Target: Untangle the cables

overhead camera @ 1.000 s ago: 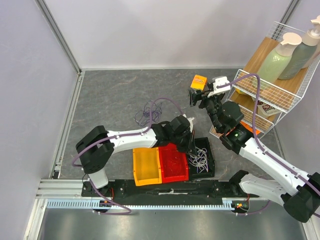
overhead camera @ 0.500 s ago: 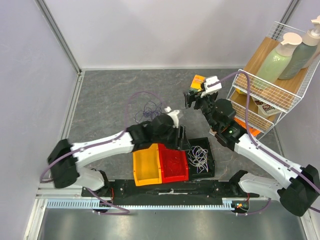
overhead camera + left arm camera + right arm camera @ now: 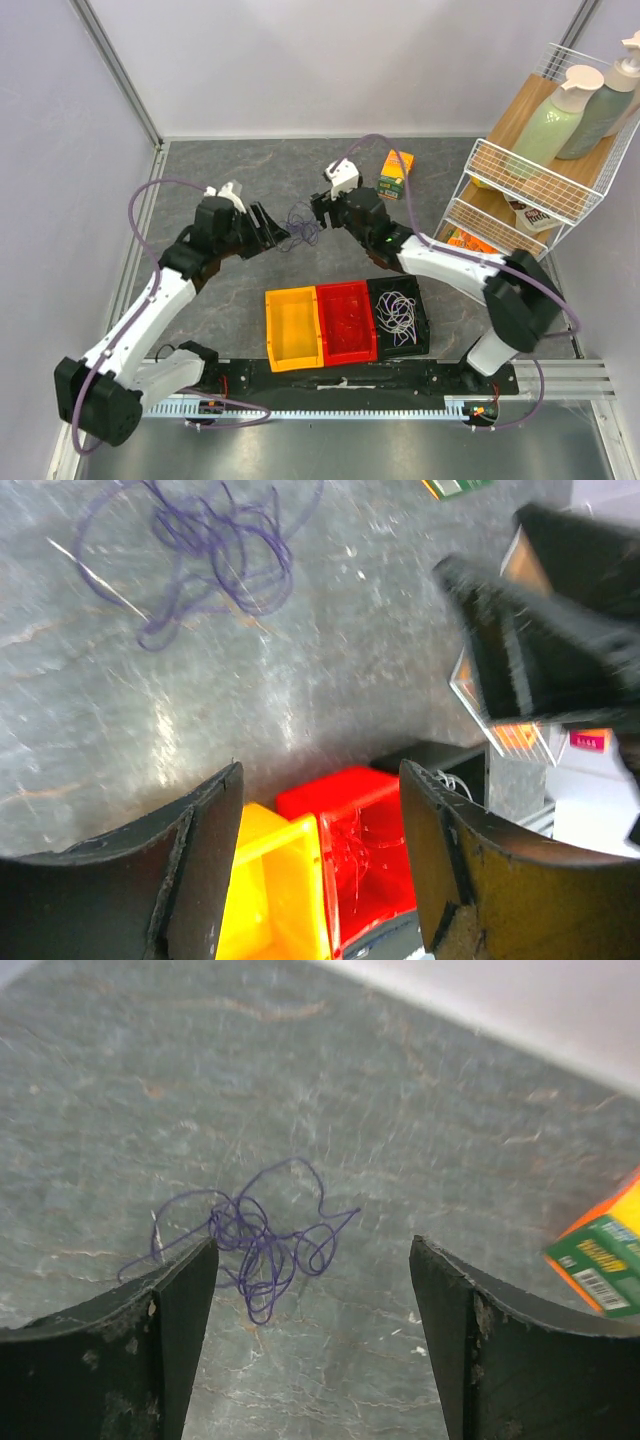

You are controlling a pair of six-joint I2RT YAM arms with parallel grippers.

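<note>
The purple cable's near loop lies below my left gripper and sticks out from the tangle, so the gripper needs to lower its open fingers onto it.
A tangled purple cable lies loose on the grey table, between my two grippers. My left gripper stands just left of it, open and holding nothing. My right gripper is just right of it, also open and holding nothing. The left wrist view has the purple cable ahead of the left gripper. In the right wrist view the same cable lies by the left finger of the right gripper. A red cable sits in the red bin. White cables fill the black bin.
A yellow bin stands left of the red one, near the arm bases. An orange and green box stands behind the right gripper. A wire rack with bottles and packets fills the right side.
My left arm swung up and left from the bins to the purple cable, and its gripper opened. My right arm moved left from the orange box to the same cable.
</note>
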